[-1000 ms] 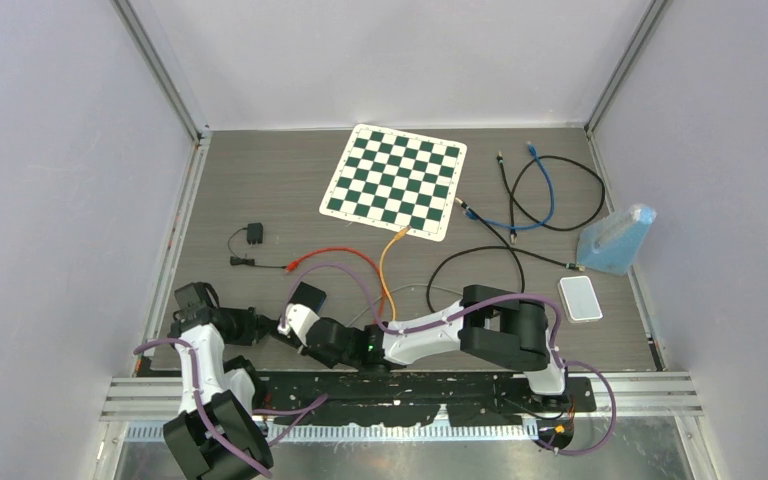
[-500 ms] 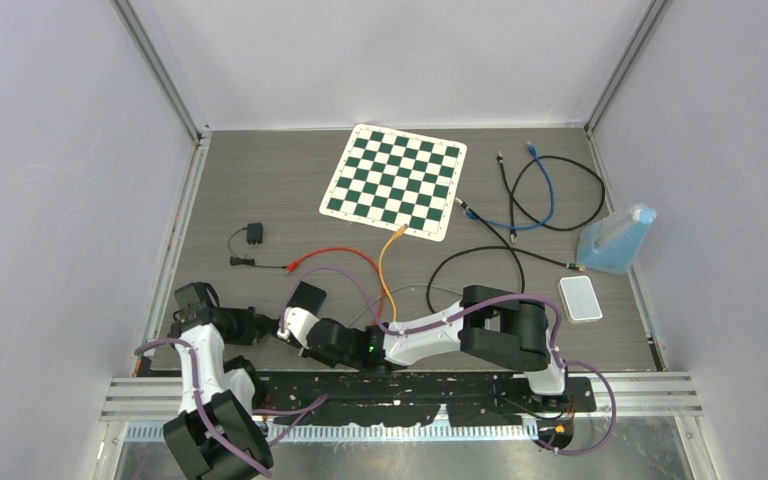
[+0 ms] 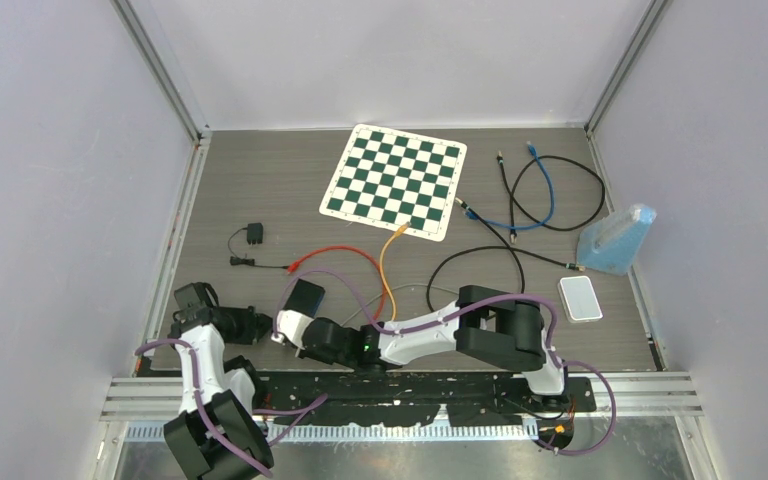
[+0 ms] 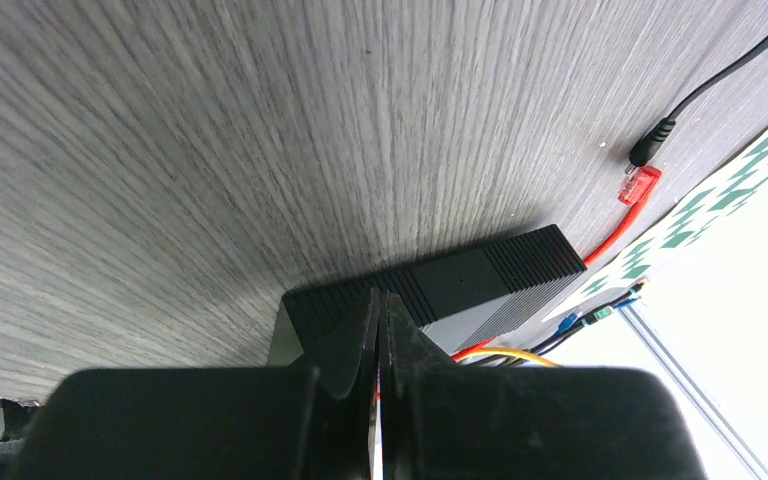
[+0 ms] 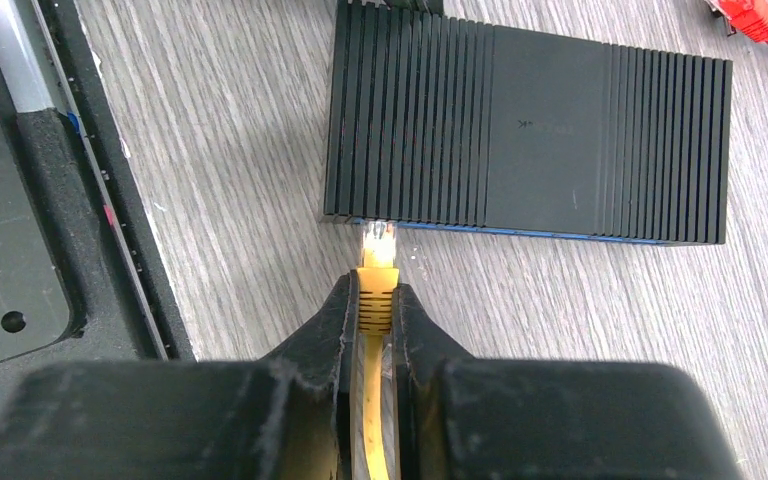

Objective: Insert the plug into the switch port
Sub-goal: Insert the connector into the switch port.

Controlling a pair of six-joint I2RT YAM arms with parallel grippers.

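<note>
The plug's clear tip still shows outside the switch's near side [image 5: 379, 224], so my right gripper will move outward next and keep the plug's tip against that side of the switch.
The black ribbed switch [image 3: 304, 296] lies on the table at the front left; it also shows in the right wrist view [image 5: 530, 130] and the left wrist view [image 4: 460, 285]. My right gripper [image 5: 375, 300] is shut on the yellow plug [image 5: 377, 278] of the yellow cable [image 3: 386, 272]. The plug's clear tip touches the switch's near face at its left end. In the top view the right gripper [image 3: 282, 328] sits just in front of the switch. My left gripper [image 4: 381, 300] is shut and empty, its tips against the switch's end; in the top view the left gripper [image 3: 263, 323] is left of the switch.
A red cable [image 3: 335, 252] with a red plug [image 4: 642, 184] lies behind the switch. A small black adapter [image 3: 252, 234], a chessboard [image 3: 395, 182], black and blue cables [image 3: 540, 195], a blue object [image 3: 617, 240] and a white box [image 3: 580, 298] lie farther off. The black base rail [image 5: 20, 200] is close in front.
My right gripper has moved a little left and toward the switch with the yellow plug. The switch has shifted slightly left. The left arm has barely moved.
</note>
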